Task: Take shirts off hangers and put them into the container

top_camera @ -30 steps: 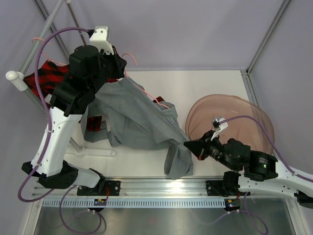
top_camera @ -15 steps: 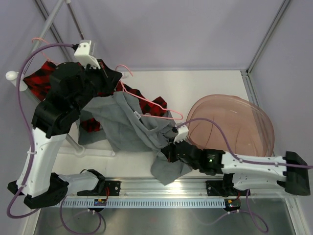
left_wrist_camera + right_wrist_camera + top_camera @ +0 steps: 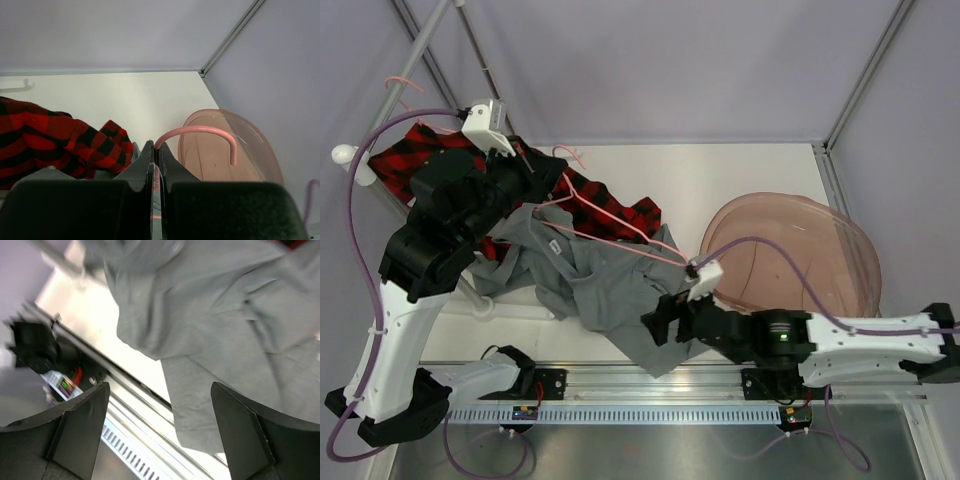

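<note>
My right gripper should next go up from the grey shirt's lower hem and close around the hanger's bare end, because the pink hanger's bare end is clear of the cloth.
The grey shirt lies crumpled on the table, still partly over a pink wire hanger. My left gripper is shut on that hanger's hook. The red-and-black plaid shirt hangs at the left, with part of it showing beyond the grey one. At the right stands the round pinkish container, with nothing in it that I can see. My right gripper is open over the grey shirt's lower hem, holding nothing.
A grey metal rail pole runs up the left side, carrying another pink hanger hook. Its white stand base lies beside the grey shirt. The aluminium mounting rail runs along the near edge.
My right gripper has let go of the grey shirt's sleeve and opened, shifting left. The left gripper brought the hanger toward the front, and the grey shirt slumped onto the table.
</note>
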Controlling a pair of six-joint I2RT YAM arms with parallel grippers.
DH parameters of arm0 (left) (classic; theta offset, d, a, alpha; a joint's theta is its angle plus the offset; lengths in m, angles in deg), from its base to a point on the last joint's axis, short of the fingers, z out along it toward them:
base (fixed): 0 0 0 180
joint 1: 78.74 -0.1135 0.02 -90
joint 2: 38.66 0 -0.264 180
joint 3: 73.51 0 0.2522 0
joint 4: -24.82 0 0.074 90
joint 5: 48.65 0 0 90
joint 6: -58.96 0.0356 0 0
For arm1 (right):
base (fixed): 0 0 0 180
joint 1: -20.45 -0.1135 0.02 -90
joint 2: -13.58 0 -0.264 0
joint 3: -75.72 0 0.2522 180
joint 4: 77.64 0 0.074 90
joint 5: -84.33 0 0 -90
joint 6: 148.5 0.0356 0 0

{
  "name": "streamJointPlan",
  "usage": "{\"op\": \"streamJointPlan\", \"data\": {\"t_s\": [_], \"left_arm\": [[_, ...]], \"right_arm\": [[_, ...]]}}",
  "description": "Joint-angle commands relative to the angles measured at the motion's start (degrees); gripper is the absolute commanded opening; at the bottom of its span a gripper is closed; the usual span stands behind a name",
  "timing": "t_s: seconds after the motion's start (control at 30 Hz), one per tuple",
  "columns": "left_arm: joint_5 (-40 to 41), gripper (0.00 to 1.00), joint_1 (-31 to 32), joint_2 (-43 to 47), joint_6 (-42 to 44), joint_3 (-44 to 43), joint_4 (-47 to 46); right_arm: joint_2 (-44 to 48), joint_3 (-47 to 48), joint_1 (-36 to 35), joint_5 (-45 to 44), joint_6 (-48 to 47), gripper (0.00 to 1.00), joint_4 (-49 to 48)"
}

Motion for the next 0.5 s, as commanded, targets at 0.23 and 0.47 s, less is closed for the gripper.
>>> {"op": "streamJointPlan", "data": {"t_s": [0.23, 0.47], "left_arm": [[1.8, 0.00, 0.7, -1.1, 4.3, -1.9, -1.0], [1.1, 0.00, 2.2, -1.5, 4.7, 0.1, 0.1]], "right_arm": [[22.5, 11.6, -0.9, -12.2, 2.0, 0.87, 30.1], [11.7, 26.4, -0.9, -7.4, -25.8, 0.81, 21.0]]}}
